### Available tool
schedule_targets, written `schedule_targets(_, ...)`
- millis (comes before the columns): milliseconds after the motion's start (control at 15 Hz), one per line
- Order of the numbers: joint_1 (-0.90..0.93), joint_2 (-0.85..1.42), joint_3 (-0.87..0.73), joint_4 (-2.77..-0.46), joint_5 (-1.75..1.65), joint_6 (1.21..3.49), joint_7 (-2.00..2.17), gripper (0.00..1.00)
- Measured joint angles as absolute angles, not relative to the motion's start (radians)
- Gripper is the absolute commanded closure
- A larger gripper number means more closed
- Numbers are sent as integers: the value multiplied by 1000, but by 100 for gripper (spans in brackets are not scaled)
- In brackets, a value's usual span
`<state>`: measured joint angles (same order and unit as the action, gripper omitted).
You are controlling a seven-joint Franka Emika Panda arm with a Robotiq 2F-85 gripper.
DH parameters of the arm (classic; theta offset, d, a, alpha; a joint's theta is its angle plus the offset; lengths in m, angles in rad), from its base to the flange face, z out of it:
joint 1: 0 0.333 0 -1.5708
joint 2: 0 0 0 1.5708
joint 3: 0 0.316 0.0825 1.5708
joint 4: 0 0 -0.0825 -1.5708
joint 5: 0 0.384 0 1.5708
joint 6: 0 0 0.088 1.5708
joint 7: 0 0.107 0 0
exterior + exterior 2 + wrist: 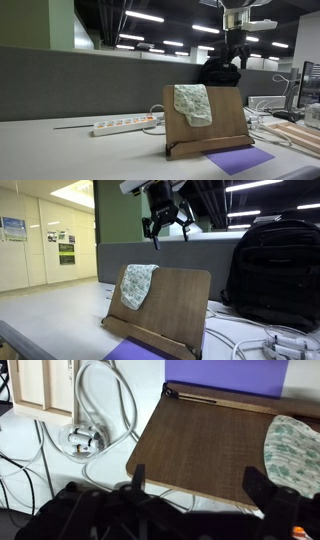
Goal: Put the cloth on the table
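The cloth's top edge [191, 87] sits exposed on the top of the board. My open gripper needs to move down and across toward the top of the board, over that edge.
The pale green-and-white speckled cloth [192, 104] hangs over the top edge of the upright brown wooden board [222, 125]; it shows in both exterior views [137, 284] and at the right edge of the wrist view [296, 452]. My gripper [234, 47] hangs well above the board's top, open and empty, also seen in an exterior view [166, 225]. In the wrist view its two fingers [200, 480] spread wide over the board's near edge [200, 445]. The light grey-white table [60, 155] lies below.
A purple sheet [239, 159] lies in front of the board. A white power strip [118, 126] with cable lies on the table. A black backpack [275, 270] stands behind the board. Cables and a round clear container [82, 437] lie beside it.
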<state>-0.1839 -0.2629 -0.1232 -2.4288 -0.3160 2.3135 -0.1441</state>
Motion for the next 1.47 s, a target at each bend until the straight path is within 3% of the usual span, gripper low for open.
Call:
schedule_targets(600, -97, -237, -105, -2465, -262, 2332, -239, 0)
schedule_targets(1200, -21, -124, -68, -2488, -158, 2502, -294, 0)
schedule_targets(1267, -20, -116, -67, -2488, -153, 2514, -299, 25)
schedule_targets(1333, -20, -109, -66, -2488, -148, 2527, -305, 26)
schedule_targets(1467, -21, -98, -66, -2488, -131, 2551, -321, 40)
